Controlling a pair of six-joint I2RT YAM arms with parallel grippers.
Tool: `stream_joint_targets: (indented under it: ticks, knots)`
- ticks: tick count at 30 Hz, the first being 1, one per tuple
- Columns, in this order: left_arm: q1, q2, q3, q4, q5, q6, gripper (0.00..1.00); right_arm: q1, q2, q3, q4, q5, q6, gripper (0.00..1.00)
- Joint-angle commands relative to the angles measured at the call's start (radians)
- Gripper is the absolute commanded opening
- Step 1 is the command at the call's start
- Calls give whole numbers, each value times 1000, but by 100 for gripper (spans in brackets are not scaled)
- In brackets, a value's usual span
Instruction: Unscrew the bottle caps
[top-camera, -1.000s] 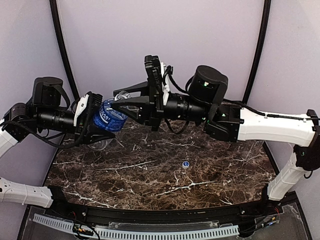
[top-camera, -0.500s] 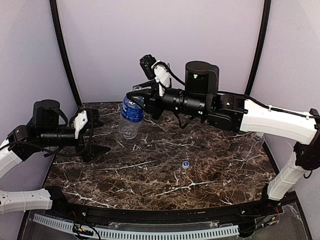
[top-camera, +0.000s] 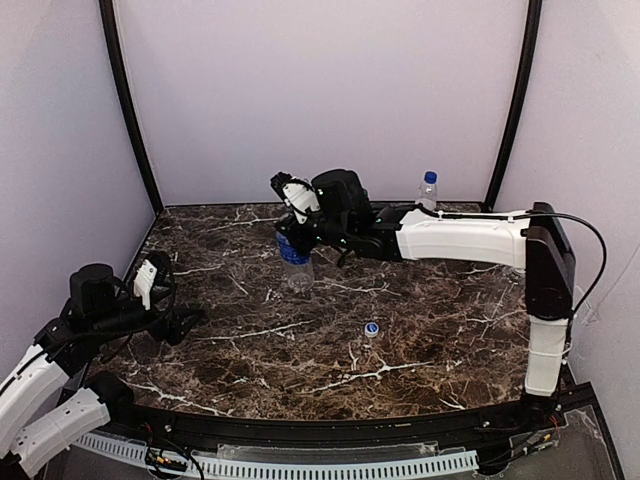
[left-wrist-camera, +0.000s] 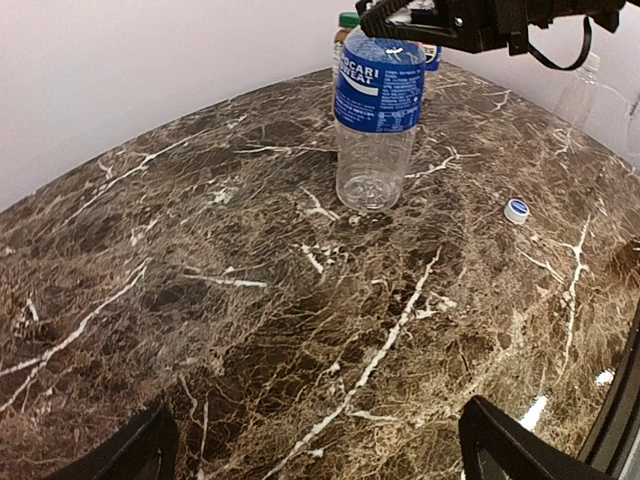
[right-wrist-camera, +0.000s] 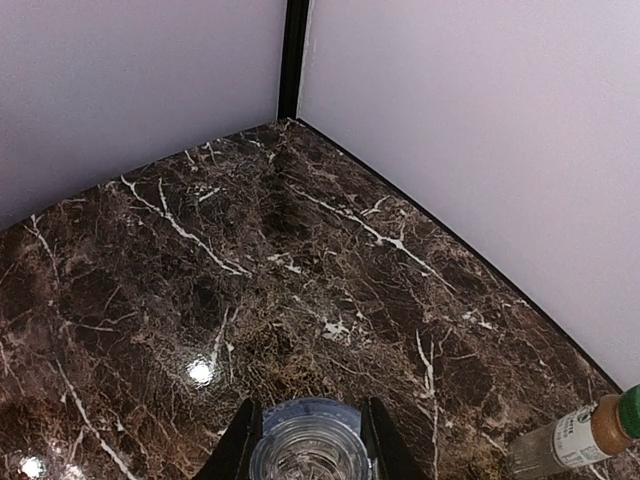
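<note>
I will move my right gripper down, set the clear bottle's bottom on the marble below it and release the bottle's neck, as the bottle's opening is already uncapped.
A clear bottle with a blue label stands on the marble, its mouth uncapped. My right gripper is shut on its neck from above, one black finger on each side. A small white cap with a blue top lies loose on the table to the bottle's front right. My left gripper is drawn back at the near left, open and holding nothing, its fingertips wide apart. In the left wrist view the bottle stands well ahead of it.
A clear bottle with a blue cap stands at the back right by the wall. A brown bottle with a green cap stands well behind the held bottle, toward the back wall. The booth's walls close the table's back and sides.
My left gripper opened, let go of the bottle and drew back to the near left. My right arm carried the bottle down and stood it on the table.
</note>
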Motion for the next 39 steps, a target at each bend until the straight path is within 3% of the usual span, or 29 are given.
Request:
stream_joint_targets:
  ticks: [1, 9, 21, 24, 27, 29, 34, 37, 39]
  knots:
    - [55, -39, -68, 148, 5, -152, 99, -31, 70, 83, 38, -5, 1, 0]
    - [99, -83, -120, 216, -45, -197, 99, -62, 141, 55, 157, -64, 55, 0]
    - [138, -117, -159, 271, -5, -186, 99, -69, 188, 41, 157, -36, 72, 0]
    - [138, -116, -161, 277, 4, -187, 99, -69, 187, 41, 146, -30, 70, 15]
    - [138, -116, -163, 277, 4, -186, 99, -70, 179, 39, 141, -26, 70, 45]
    - [138, -115, -162, 278, 7, -186, 99, -69, 171, 43, 138, -26, 64, 58]
    - [139, -113, -165, 290, 25, -189, 99, -69, 157, 71, 114, -30, 34, 78]
    - [139, -113, -167, 296, 34, -191, 99, -69, 148, 83, 101, -31, 21, 97]
    - [139, -113, -168, 295, 37, -191, 99, -69, 142, 92, 94, -34, 15, 99]
